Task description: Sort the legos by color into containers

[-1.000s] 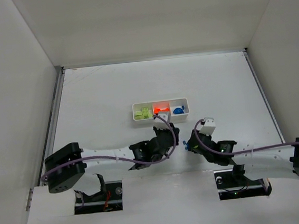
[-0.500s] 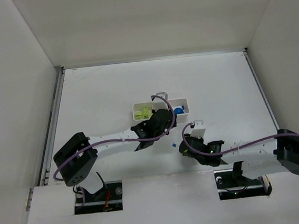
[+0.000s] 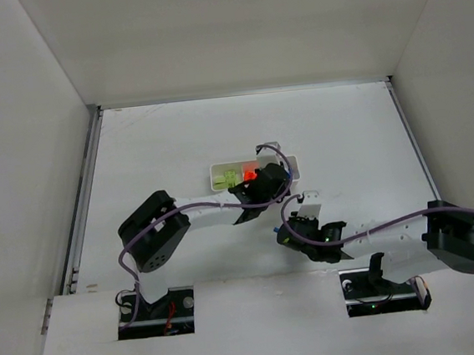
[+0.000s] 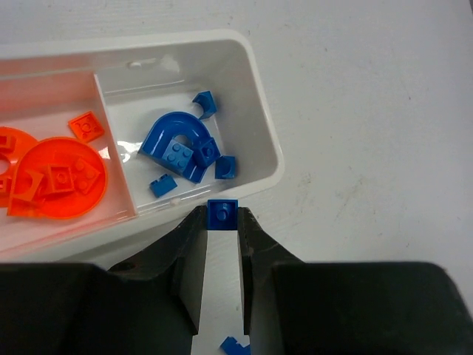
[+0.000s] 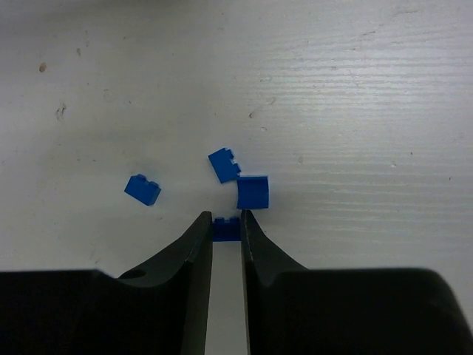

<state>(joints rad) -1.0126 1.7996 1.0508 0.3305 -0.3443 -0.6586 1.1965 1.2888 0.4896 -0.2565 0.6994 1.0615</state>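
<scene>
I should lift the blue brick up and outward with my right gripper, over the tray's blue section (image 3: 293,169), and let it go there, because blue legos are already inside.
The white three-compartment tray (image 3: 214,180) holds lime green legos (image 3: 229,177) on the left and orange ones (image 3: 250,174) in the middle. In the left wrist view its right compartment (image 4: 262,126) holds several blue legos (image 4: 181,144), next to orange pieces (image 4: 55,174). My left gripper (image 4: 222,216) is shut on a small blue brick (image 4: 222,212), held just at the near rim of the blue compartment. My right gripper (image 5: 226,231) is shut on another blue brick (image 5: 226,228), low at the table surface. Three loose blue bricks (image 5: 253,193) lie just ahead of it.
The left arm (image 3: 207,214) reaches across the table to the tray's right end. The right arm (image 3: 369,236) lies low along the front, its gripper (image 3: 286,233) below the tray. One of the three loose blue bricks (image 4: 235,345) shows on the table at the bottom of the left wrist view. White walls enclose the table.
My left gripper has travelled back, down and a little right with its blue brick, from above the table in front of the tray to the right compartment. My right gripper has shifted left onto the loose blue bricks.
</scene>
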